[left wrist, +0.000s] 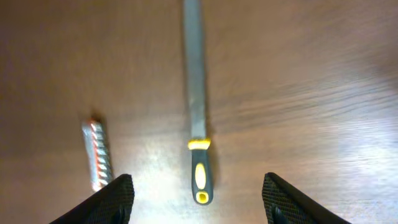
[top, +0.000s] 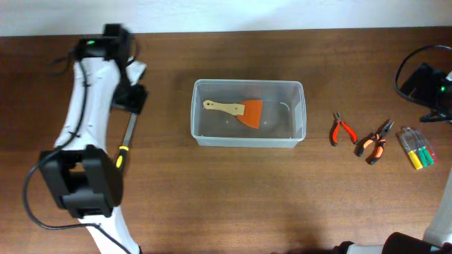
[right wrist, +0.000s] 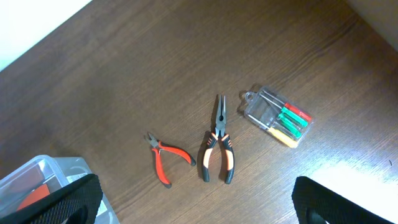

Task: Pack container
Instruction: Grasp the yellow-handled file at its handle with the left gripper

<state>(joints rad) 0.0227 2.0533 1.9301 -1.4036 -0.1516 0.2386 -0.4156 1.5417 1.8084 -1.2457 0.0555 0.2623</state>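
Observation:
My left gripper should lower its open fingers around the yellow part of the file's handle [top: 123, 148] [left wrist: 199, 144] and close, as the handle's yellow part lies below it, midway between them.
A clear plastic container [top: 247, 134] stands mid-table with an orange scraper [top: 244, 110] with a wooden handle inside. A long metal file with a yellow-and-black handle [left wrist: 199, 124] lies on the table at the left and also shows in the overhead view [top: 127, 137]. My left gripper [left wrist: 198, 190] is open and empty, hovering above the file's handle end, with a jaw on each side. My right gripper [right wrist: 199, 202] is open and empty above red pliers [right wrist: 166, 158], orange-and-black pliers [right wrist: 217, 149] and a clear screwdriver case [right wrist: 278, 117].
A small silver-and-red ridged piece [left wrist: 97, 154] lies left of the file. In the overhead view the red pliers [top: 342, 130], the orange-and-black pliers [top: 374, 141] and the case [top: 417, 148] sit right of the container. The container's corner [right wrist: 37, 180] shows in the right wrist view.

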